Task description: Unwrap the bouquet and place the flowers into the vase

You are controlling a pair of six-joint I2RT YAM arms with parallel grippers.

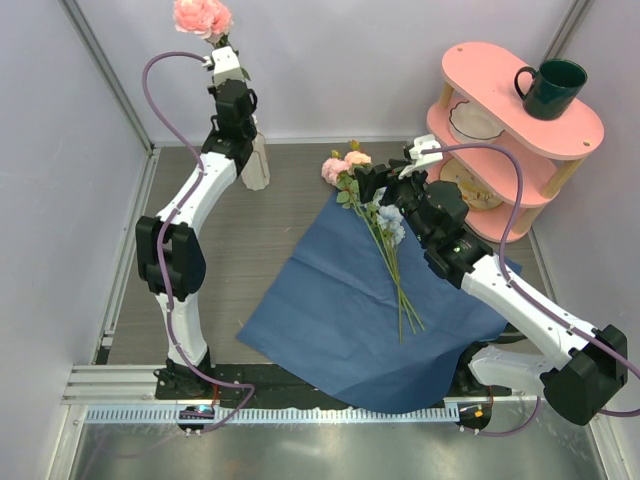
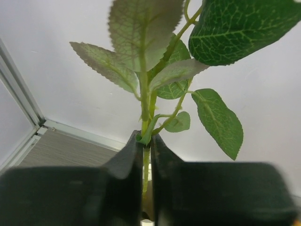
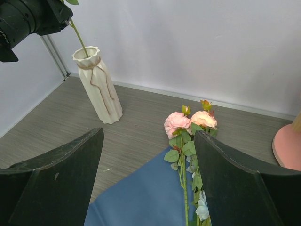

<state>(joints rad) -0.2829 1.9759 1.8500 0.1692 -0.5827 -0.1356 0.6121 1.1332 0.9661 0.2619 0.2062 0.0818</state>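
The pink rose lies flat on the blue wrap below my right gripper, so the gripper should tip its fingers downward and lower them around the pink rose's bare stem.
The bouquet lies opened out: its blue wrap is spread flat on the table. On it rest the flowers: a pink rose, a peach rose and a pale blue cluster. My right gripper hovers open well above the flowers; its wrist view shows the pink rose beyond the fingers of the right gripper. My left gripper is shut on the stem of a pink flower, held upright. That stem reaches down into the mouth of the cream vase.
A pink three-tier stand at the back right carries a dark green mug on top and a white bowl below. Walls close in at the left and back. My left arm hides most of the vase from above.
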